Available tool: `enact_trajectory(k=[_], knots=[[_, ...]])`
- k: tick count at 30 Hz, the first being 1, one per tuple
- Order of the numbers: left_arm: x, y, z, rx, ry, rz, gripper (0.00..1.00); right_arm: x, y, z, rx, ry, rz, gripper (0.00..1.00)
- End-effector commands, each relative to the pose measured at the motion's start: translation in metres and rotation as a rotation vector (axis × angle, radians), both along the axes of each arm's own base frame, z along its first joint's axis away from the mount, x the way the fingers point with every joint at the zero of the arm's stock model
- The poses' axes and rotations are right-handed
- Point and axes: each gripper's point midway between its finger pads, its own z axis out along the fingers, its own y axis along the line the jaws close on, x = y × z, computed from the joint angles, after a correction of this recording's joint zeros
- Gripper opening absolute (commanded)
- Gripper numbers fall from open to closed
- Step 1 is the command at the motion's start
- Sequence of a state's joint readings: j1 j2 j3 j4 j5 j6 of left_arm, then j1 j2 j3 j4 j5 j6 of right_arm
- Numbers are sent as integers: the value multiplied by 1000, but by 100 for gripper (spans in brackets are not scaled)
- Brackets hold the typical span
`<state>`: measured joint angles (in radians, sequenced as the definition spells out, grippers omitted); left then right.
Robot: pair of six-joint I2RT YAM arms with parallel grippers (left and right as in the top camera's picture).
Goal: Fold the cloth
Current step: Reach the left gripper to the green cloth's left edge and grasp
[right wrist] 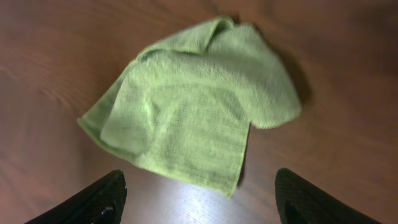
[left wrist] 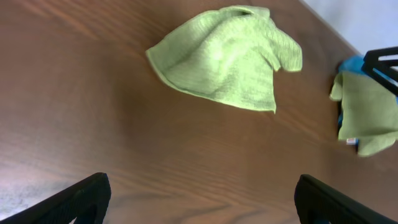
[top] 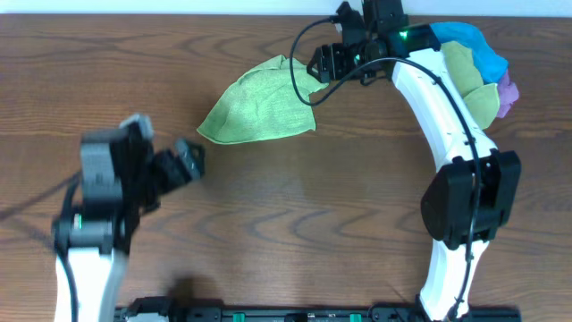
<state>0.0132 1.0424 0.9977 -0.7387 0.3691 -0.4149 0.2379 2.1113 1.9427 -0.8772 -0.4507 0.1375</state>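
I will move my left gripper outward and down onto the corner's hem and close, because the cloth's pointed corner [top: 202,132] [left wrist: 151,57] sticks out uncovered, outward of that gripper.
The lime-green cloth [top: 259,105] lies crumpled on the wooden table, back centre, with its right corner folded over itself. In the right wrist view the cloth [right wrist: 193,112] lies rumpled and folded over itself, just ahead of my right gripper [right wrist: 199,202]. That gripper is open with only bare table between its fingers [right wrist: 93,200]. From overhead, my right gripper [top: 320,67] hovers at the cloth's upper right corner. My left gripper [top: 192,159] sits below and left of the cloth, apart from it. In its own view, my left gripper [left wrist: 202,202] is wide open and empty, with the cloth [left wrist: 230,59] farther ahead.
A pile of other cloths sits at the back right: a blue cloth [top: 469,40], an olive-green cloth [top: 474,85] and a purple cloth [top: 508,94]. The olive cloth [left wrist: 370,112] also shows in the left wrist view. The right arm [top: 447,134] arches over the table's right side.
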Motion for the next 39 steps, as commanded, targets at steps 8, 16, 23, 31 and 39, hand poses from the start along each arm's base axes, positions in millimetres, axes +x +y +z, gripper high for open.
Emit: enact_trajectory(k=[8, 16, 23, 31, 39], knots=[[47, -30, -48, -94, 186, -229, 96, -38, -8, -47, 177, 210, -10, 74], [77, -29, -95, -111, 251, -204, 96, -38, -5, -56, 207, 223, -27, 72], [102, -28, -139, -153, 302, -138, 95, -41, 0, -53, 240, 234, -15, 70], [119, -26, -160, -180, 307, -78, 95, -41, 1, -51, 249, 237, -10, 68], [137, -14, -174, -170, 300, 53, 96, -43, 4, -49, 272, 243, 3, 66]])
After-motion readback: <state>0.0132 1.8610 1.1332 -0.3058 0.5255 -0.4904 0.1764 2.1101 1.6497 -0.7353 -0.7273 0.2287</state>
